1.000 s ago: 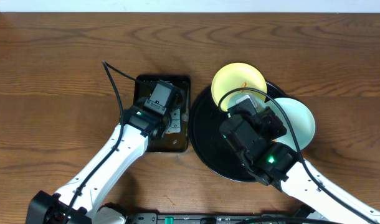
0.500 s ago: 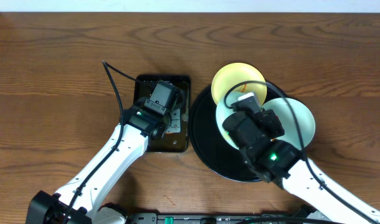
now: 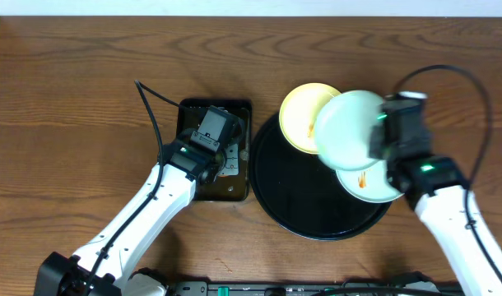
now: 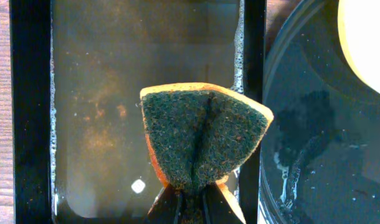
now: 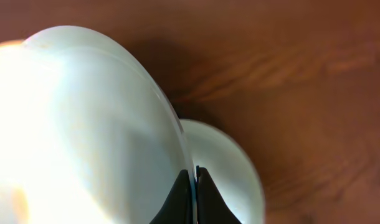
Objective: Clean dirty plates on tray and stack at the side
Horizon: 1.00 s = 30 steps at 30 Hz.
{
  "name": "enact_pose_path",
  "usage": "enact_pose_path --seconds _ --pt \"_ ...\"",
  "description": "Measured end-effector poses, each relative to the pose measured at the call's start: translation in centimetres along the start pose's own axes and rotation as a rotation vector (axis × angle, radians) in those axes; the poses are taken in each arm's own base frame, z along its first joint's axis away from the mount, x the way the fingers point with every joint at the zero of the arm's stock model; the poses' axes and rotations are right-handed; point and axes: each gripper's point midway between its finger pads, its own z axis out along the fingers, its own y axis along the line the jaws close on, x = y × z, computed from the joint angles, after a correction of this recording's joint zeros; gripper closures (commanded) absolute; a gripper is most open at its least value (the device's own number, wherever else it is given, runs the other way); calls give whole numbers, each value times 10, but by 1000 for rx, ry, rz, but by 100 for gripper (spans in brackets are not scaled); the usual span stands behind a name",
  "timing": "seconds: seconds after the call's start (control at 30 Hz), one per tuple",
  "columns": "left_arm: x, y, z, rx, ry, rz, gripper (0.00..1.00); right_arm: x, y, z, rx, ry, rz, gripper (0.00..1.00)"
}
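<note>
The right gripper carries the plate to its right in the overhead view next, lowers it and lets go, since another plate lies below the gripper and bare tabletop lies that way.
My right gripper is shut on the rim of a pale mint plate, holding it tilted above the round black tray. In the right wrist view this plate fills the left side. Below it, a pale plate streaked with orange sauce lies on the tray's right part. A pale yellow plate rests on the tray's far rim. My left gripper is shut on a green-and-orange sponge over the rectangular black tray.
The rectangular tray holds shallow soapy water and stands just left of the round tray, whose surface is wet. Bare wooden table lies to the left, behind and to the right. A black cable runs by the left arm.
My right arm has swung to the right and lifted the mint plate off the tray, now partly covering the sauce-streaked plate beneath. The left arm and sponge have not moved.
</note>
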Motion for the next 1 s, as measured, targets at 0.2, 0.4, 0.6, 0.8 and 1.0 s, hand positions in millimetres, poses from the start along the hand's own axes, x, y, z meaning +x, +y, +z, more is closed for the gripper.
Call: enact_pose_path --seconds 0.2,0.4,0.6,0.8,1.0 --pt "0 0 0 0 0 0 92 -1 -77 17 69 54 259 99" --pt "0 0 0 0 0 0 92 8 -147 19 167 63 463 99" --pt "0 0 0 0 0 0 92 30 -193 28 256 116 611 99" --pt "0 0 0 0 1 0 92 50 -215 47 303 174 722 99" --pt "0 0 0 -1 2 0 93 67 -223 66 315 232 782 99"
